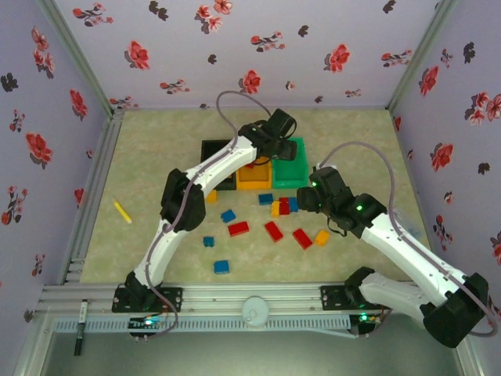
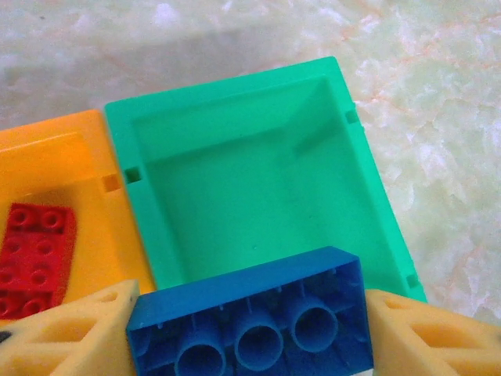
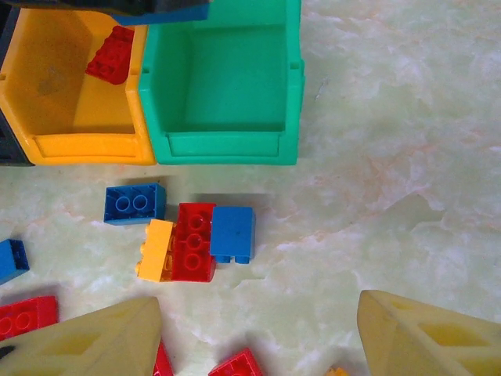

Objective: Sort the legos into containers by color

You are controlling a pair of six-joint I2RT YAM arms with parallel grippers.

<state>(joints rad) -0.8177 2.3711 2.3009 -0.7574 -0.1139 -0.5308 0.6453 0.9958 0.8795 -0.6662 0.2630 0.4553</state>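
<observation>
The blue brick is released next as my left gripper eases down and away from the orange bin [image 2: 117, 235], since the green bin's empty inside lies below the gripper.
My left gripper [image 2: 249, 333] is shut on a blue brick [image 2: 250, 313], its hollow underside facing the camera, held above the near edge of the empty green bin [image 2: 125, 129]. The orange bin [image 2: 117, 235] beside it holds a red brick [image 2: 35, 258]. From above, the left gripper [image 1: 272, 149] hangs over the row of black [image 1: 213, 149], orange [image 1: 254, 182] and green [image 1: 291, 178] bins. My right gripper [image 3: 258, 313] is open and empty, high over the floor to the right of a touching yellow [image 3: 156, 249], red [image 3: 193, 243] and blue [image 3: 232, 233] brick cluster.
Loose bricks lie scattered in front of the bins: blue ones [image 1: 228, 215] [image 1: 221, 267], red ones [image 1: 238, 229] [image 1: 302, 238], an orange one [image 1: 322, 237]. A yellow stick [image 1: 123, 211] lies far left. Flowered walls enclose the floor; a metal rail [image 1: 250, 296] runs along the front.
</observation>
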